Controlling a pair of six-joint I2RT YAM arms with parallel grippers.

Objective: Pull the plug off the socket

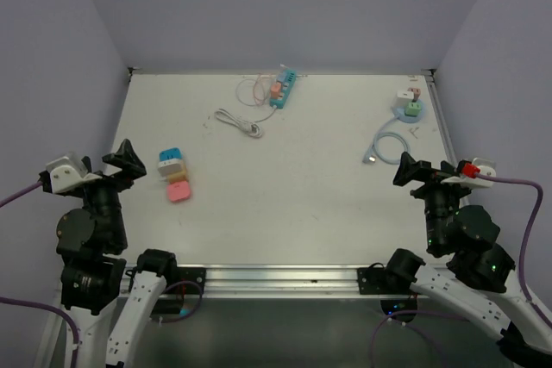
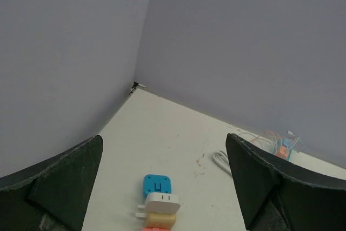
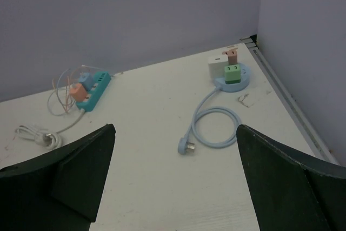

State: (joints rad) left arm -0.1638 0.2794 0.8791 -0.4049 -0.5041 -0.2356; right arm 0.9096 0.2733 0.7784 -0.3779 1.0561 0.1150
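Observation:
The robot will next move its left gripper down and right in the top view, and will tilt and lower its open fingers around the white adapter point(image 1: 171, 165) point(image 2: 162, 203).
A teal power strip point(image 1: 284, 89) lies at the back centre with an orange plug point(image 3: 80, 91) and a blue plug point(image 3: 85, 78) in it and thin wires beside it. A round light-blue socket point(image 1: 407, 111) at the back right carries white point(image 3: 217, 67), brown point(image 3: 232, 56) and green point(image 3: 233, 73) plugs. Its coiled cable point(image 3: 216, 128) lies loose. My left gripper point(image 1: 129, 164) is open and empty at the left edge. My right gripper point(image 1: 414, 171) is open and empty, in front of the round socket. Both stay apart from every object.
A row of blue, white, yellow and pink adapters point(image 1: 173, 175) lies just right of my left gripper, and shows in the left wrist view point(image 2: 160, 203). A white cable point(image 1: 240, 121) lies in front of the strip. Purple walls enclose the table; a metal rail point(image 1: 440, 118) runs along the right edge.

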